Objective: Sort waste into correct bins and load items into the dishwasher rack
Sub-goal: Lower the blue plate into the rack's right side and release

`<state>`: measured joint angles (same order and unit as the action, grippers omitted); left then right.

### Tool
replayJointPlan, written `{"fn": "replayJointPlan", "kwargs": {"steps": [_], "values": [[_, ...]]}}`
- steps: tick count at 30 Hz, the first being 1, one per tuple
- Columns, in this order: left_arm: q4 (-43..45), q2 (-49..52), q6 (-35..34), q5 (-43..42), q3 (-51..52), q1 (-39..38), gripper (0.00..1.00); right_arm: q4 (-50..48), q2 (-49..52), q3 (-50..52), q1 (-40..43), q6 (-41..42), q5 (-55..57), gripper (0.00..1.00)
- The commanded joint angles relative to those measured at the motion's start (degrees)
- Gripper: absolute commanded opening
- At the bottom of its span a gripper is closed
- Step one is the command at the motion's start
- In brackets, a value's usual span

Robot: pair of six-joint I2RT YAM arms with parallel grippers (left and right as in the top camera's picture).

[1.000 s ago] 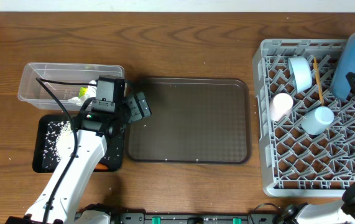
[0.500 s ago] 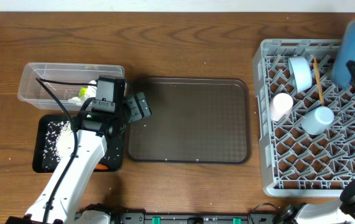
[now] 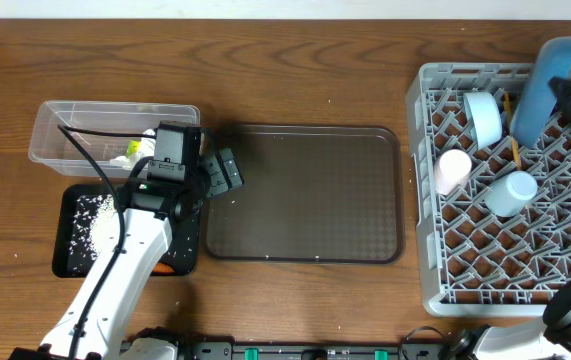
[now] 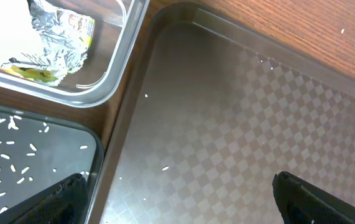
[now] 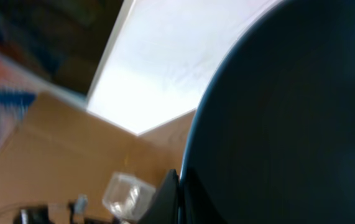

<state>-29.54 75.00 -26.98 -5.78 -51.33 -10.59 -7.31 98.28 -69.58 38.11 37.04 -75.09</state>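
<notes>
My right gripper will move gently a little away from the white bowl next and let go of the plate, because the plate already stands on edge over the rack (image 3: 425,250) beside the chopsticks.
My right gripper (image 3: 568,98) is shut on the large blue plate (image 3: 537,85) and holds it on edge, tilted, over the grey dishwasher rack (image 3: 425,250) at its far right. In the right wrist view the plate (image 5: 289,124) is a dark mass against one finger. The rack holds the white bowl (image 3: 482,117), the chopsticks (image 3: 511,135), the pink cup (image 3: 454,170) and the light blue cup (image 3: 511,192). My left gripper (image 3: 227,172) is open and empty. The clear tub (image 3: 55,125) holds the wrapper (image 4: 53,31) and white tissue (image 4: 0,37). The black tray (image 3: 65,262) holds rice (image 4: 3,162) and the carrot (image 3: 166,267).
The brown serving tray (image 3: 305,195) lies mid-table with a few stray rice grains on it (image 4: 165,168). My left gripper (image 4: 183,208) hovers over its left edge, beside the tub and black tray. The left arm crosses the black tray's right side.
The right gripper has swung the blue plate to the left over the rack, and the plate now leans more. The left arm has not moved.
</notes>
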Motion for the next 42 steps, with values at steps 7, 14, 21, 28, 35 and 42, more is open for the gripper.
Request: {"fn": "replayJointPlan", "kwargs": {"steps": [7, 14, 21, 28, 35, 42], "values": [[0.04, 0.22, 0.17, 0.72, 0.11, 0.17, 0.98, -4.0, 0.28, 1.18, -0.57, 12.9, 1.73, 0.01], [0.04, 0.22, 0.17, 0.7, 0.11, 0.17, 0.98, -4.09, 0.28, 7.76, 1.81, 11.13, 2.23, 0.01], [0.04, 0.22, 0.17, 0.7, 0.11, 0.17, 0.98, -4.74, 0.28, 10.88, 9.09, 10.64, -2.38, 0.01], [0.07, 0.22, 0.17, 0.72, 0.11, 0.17, 0.98, -4.46, 0.28, 10.88, 14.38, 12.5, -4.7, 0.08], [0.04, 0.22, 0.17, 0.7, 0.11, 0.17, 0.98, -6.03, 0.28, 10.88, 18.95, 19.37, -6.88, 0.66], [0.07, 0.22, 0.17, 0.7, 0.11, 0.17, 0.98, -19.67, -0.15, 10.88, 23.02, 31.08, -8.55, 0.87]]}}
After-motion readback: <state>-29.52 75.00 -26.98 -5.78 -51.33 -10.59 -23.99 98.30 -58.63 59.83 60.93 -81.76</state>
